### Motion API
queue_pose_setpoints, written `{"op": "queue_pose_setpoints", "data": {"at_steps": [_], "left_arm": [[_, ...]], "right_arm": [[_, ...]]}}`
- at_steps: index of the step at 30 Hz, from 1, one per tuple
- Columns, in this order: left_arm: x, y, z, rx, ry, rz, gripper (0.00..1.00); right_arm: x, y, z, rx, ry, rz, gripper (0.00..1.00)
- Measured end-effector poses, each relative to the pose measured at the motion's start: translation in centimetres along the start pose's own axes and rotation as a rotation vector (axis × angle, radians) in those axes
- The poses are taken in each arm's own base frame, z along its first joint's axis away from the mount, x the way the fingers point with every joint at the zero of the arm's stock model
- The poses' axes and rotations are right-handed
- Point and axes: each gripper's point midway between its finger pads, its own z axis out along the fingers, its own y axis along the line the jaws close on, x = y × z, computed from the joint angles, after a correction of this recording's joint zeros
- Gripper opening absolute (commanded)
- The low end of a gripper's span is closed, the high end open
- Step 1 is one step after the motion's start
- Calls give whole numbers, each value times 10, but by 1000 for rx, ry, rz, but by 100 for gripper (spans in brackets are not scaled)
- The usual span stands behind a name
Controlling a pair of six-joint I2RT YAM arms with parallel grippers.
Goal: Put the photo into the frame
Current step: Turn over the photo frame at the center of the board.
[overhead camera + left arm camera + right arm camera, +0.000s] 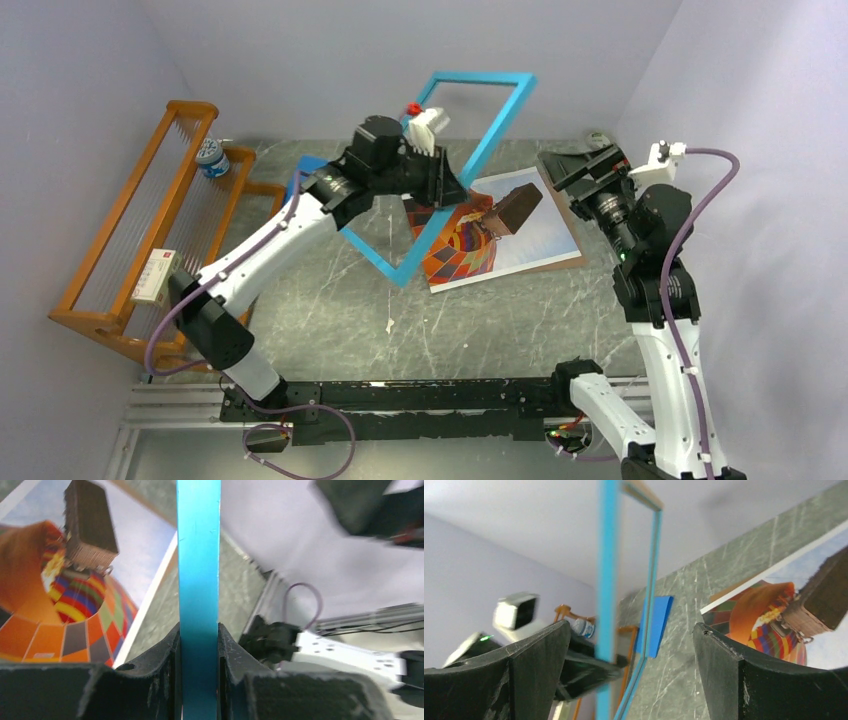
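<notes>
The frame's opposite long bar [424, 93] lies away from my empty right gripper. So next, my left gripper rises and turns the frame [487, 128] to bring that bar there, then lets go.
The frame [487, 128] is turquoise, held up off the table and tilted on one corner. My left gripper [452, 190] is shut on its lower right rail; in the left wrist view the blue rail [199, 555] runs straight between my two pads [199, 630]. The photo [505, 232], an orange-red balloon with a brown basket, lies flat on the table behind and below the frame, and shows in the left wrist view [75, 580]. My right gripper [568, 168] is open and empty at the photo's far right corner. Its view [631, 625] shows the frame [608, 555] and the photo [794, 605].
A brown backing board edge [566, 262] shows under the photo. An orange wooden rack [150, 230] stands at the left with a small bottle [212, 157] and a white box [155, 275]. A small blue pad [310, 165] lies behind the left arm.
</notes>
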Motion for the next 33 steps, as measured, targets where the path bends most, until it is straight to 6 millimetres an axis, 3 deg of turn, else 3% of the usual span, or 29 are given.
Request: {"op": "queue_pose_setpoints", "data": {"at_steps": [6,11,17,21,24,29,33], "left_arm": [[-61,-40,-50,190,-161,-133,2],[-100,-72,-78,374,-247,-213,2],[-117,-115,-100,584,-250,-289,2],[-127,-133,-113,689,-265,-310,3],[-130,-140,-120,731,-270,-332,2],[-135,-147,-129,782,-276,-374,3],[-137,-152,-135,812,-273,-399,3]], "right_arm": [[14,-51,2,146,-54,68,95],[52,-90,34,198,58,106,98],[114,-97,89,111,327,128,99],[144,-86,113,54,441,106,99],[147,-76,120,13,446,90,99],[131,-57,132,-70,397,54,99],[124,-46,145,-134,378,36,93]]}}
